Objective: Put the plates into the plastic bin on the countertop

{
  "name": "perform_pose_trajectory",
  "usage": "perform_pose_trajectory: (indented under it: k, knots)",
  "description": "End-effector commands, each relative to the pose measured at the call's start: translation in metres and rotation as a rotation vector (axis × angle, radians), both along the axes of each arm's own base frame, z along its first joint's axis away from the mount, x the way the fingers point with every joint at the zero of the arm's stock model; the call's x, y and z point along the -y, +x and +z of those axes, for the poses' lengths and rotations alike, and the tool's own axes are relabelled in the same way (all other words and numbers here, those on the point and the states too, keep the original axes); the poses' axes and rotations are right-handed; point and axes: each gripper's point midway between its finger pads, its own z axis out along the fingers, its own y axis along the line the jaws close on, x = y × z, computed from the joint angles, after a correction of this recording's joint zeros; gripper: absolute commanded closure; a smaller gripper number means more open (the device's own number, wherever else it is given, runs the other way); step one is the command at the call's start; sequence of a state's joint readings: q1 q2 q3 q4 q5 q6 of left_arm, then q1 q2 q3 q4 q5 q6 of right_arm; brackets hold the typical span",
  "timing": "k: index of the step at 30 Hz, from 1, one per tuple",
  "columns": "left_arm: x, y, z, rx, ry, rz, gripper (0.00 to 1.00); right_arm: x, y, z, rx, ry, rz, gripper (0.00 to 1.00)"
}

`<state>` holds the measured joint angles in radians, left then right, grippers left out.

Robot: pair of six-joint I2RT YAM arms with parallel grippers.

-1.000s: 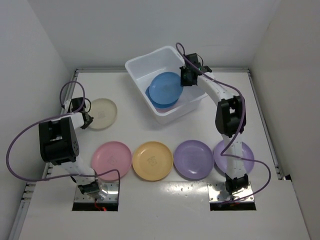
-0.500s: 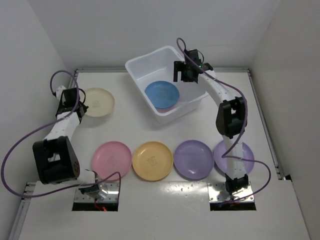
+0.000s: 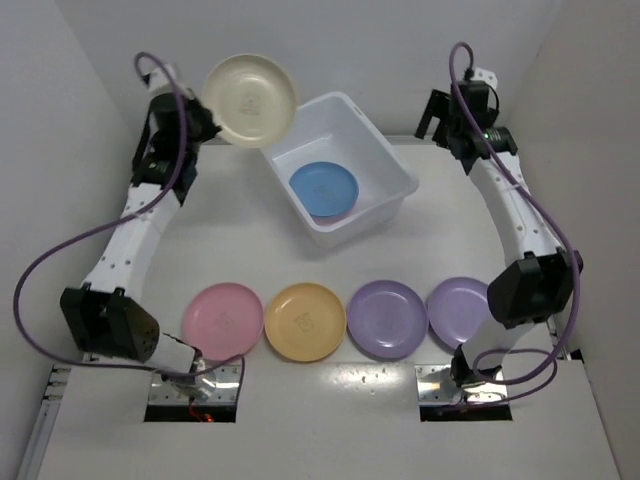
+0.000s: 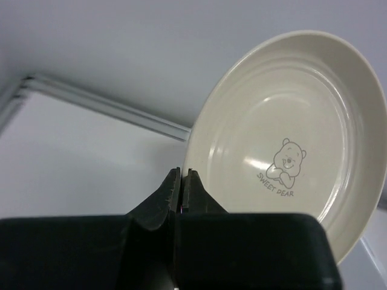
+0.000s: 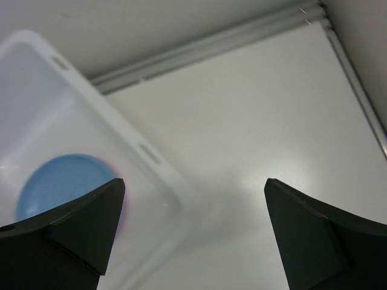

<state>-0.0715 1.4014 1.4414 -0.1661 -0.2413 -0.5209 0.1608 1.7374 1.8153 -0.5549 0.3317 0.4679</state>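
Observation:
I should move the cream plate over the plastic bin with my left gripper next, then lower it toward the blue plate inside [image 3: 324,189].
My left gripper [image 3: 207,122] [image 4: 182,173] is shut on the rim of the cream plate [image 3: 250,98] [image 4: 290,151], held tilted high in the air just left of the plastic bin [image 3: 392,160] [image 5: 158,164]. A blue plate [image 3: 323,187] [image 5: 60,181] lies in the bin on top of a pink one whose edge [image 3: 341,213] just shows. My right gripper [image 3: 438,112] [image 5: 193,187] hangs open and empty above the countertop [image 3: 230,240], right of the bin. Near the front lie a pink plate [image 3: 223,319], a yellow plate [image 3: 305,321] and two purple plates [image 3: 386,318] [image 3: 460,310].
White walls close in the countertop at the left, back and right. Two metal mounting plates [image 3: 195,385] [image 3: 465,385] carry the arm bases at the near edge. The right arm's lower links rise over the right purple plate.
The left arm has lifted the cream plate off the countertop and carried it up toward the bin. The right gripper let go of the blue plate, opened and rose out of the bin to the right.

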Motion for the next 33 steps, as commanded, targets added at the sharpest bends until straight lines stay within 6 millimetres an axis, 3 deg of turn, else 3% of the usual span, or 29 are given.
perform_pose_trajectory:
  k: [1, 2, 3, 4, 5, 6, 7, 10, 11, 13, 14, 15, 16, 19, 21, 22, 23, 25, 26, 28, 30, 33]
  knots:
    - [0.078, 0.037, -0.024, -0.064, 0.096, -0.197, 1.0, 0.059, -0.043, -0.045, -0.121, 0.0, -0.221, 0.0]
    - [0.095, 0.043, -0.018, -0.07, 0.113, -0.23, 1.0, 0.071, -0.06, -0.069, -0.173, -0.002, -0.262, 0.0]
    - [0.122, 0.046, -0.027, -0.095, 0.144, -0.276, 1.0, 0.079, -0.079, -0.061, -0.152, 0.026, -0.296, 0.0]
    - [0.134, 0.052, -0.038, -0.125, 0.163, -0.294, 1.0, 0.098, -0.093, -0.064, -0.151, 0.031, -0.363, 0.0]
    - [0.147, 0.065, -0.061, -0.182, 0.178, -0.303, 1.0, 0.104, -0.112, -0.088, -0.2, 0.039, -0.393, 0.0]
    - [0.161, 0.069, -0.073, -0.211, 0.187, -0.326, 1.0, 0.109, -0.126, -0.094, -0.212, 0.066, -0.429, 0.0]
    - [0.167, 0.079, -0.096, -0.269, 0.196, -0.341, 1.0, 0.121, -0.149, -0.101, -0.218, 0.075, -0.485, 0.0]
    - [0.184, 0.087, -0.13, -0.346, 0.192, -0.368, 1.0, 0.136, -0.192, -0.126, -0.293, 0.08, -0.59, 0.0]
    - [0.197, 0.09, -0.15, -0.386, 0.209, -0.402, 1.0, 0.138, -0.208, -0.13, -0.32, 0.082, -0.618, 0.0]
    - [0.208, 0.092, -0.169, -0.432, 0.221, -0.419, 1.0, 0.143, -0.23, -0.144, -0.373, 0.076, -0.661, 0.0]
    - [0.208, 0.093, -0.176, -0.453, 0.235, -0.423, 1.0, 0.145, -0.246, -0.16, -0.415, 0.081, -0.688, 0.0]
    - [0.215, 0.092, -0.18, -0.468, 0.241, -0.434, 1.0, 0.141, -0.252, -0.161, -0.4, 0.103, -0.686, 0.0]
    - [0.215, 0.092, -0.196, -0.503, 0.248, -0.435, 1.0, 0.139, -0.267, -0.177, -0.438, 0.124, -0.706, 0.0]
    - [0.21, 0.09, -0.202, -0.53, 0.254, -0.411, 1.0, 0.137, -0.293, -0.192, -0.444, 0.177, -0.768, 0.0]
    - [0.206, 0.088, -0.207, -0.549, 0.264, -0.397, 0.9, 0.134, -0.304, -0.201, -0.452, 0.211, -0.8, 0.0]
    - [0.211, 0.086, -0.207, -0.548, 0.266, -0.406, 0.8, 0.133, -0.315, -0.21, -0.468, 0.225, -0.828, 0.0]
    - [0.211, 0.086, -0.207, -0.548, 0.266, -0.406, 0.45, 0.134, -0.323, -0.216, -0.482, 0.232, -0.865, 0.0]
    - [0.218, 0.082, -0.201, -0.535, 0.275, -0.429, 0.25, 0.133, -0.336, -0.229, -0.511, 0.243, -0.897, 0.0]
    - [0.217, 0.082, -0.195, -0.526, 0.273, -0.429, 0.07, 0.132, -0.338, -0.231, -0.509, 0.26, -0.908, 0.0]
    - [0.223, 0.082, -0.18, -0.491, 0.279, -0.441, 0.01, 0.128, -0.34, -0.237, -0.511, 0.284, -0.907, 0.0]
    - [0.222, 0.082, -0.165, -0.467, 0.295, -0.448, 0.01, 0.128, -0.339, -0.241, -0.502, 0.307, -0.926, 0.0]
    - [0.222, 0.083, -0.12, -0.384, 0.295, -0.449, 0.01, 0.141, -0.353, -0.244, -0.497, 0.268, -1.023, 0.0]
